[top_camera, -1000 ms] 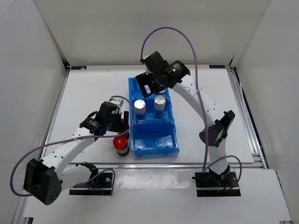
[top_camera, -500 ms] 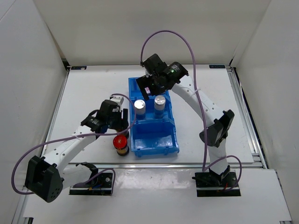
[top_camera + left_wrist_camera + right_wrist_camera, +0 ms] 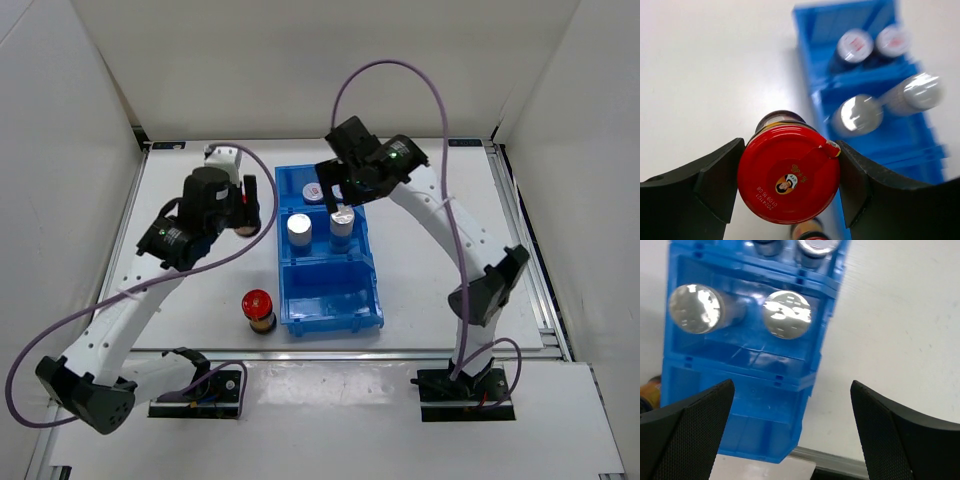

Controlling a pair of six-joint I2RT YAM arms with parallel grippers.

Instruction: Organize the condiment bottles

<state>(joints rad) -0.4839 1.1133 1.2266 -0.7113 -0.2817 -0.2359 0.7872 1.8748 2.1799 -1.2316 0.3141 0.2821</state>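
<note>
I need to move my left gripper back over the bin and down to let go of the dark bottle, because the bin's empty near section (image 3: 345, 293) (image 3: 924, 172) is below it, to the right in the top view.
My left gripper (image 3: 247, 207) is shut on a dark bottle by its red cap (image 3: 788, 172) and holds it in the air left of the blue bin (image 3: 366, 262). A second red-capped bottle (image 3: 259, 310) stands on the table by the bin's near left corner. Two silver-capped bottles (image 3: 300, 229) (image 3: 342, 219) stand in the bin's middle compartment. Two short bottles with white red-marked caps (image 3: 855, 44) (image 3: 892, 40) stand in the far compartment. My right gripper (image 3: 341, 192) is open and empty above the bin; its view shows the silver caps (image 3: 695, 308) (image 3: 786, 314).
The bin's near compartment (image 3: 740, 420) holds nothing. White walls enclose the table on the left, back and right. A metal rail (image 3: 528, 250) runs along the table's right edge.
My left gripper has risen and swung to the far left with a red-capped bottle, away from the one on the table. My right gripper has moved right, off the far compartment.
</note>
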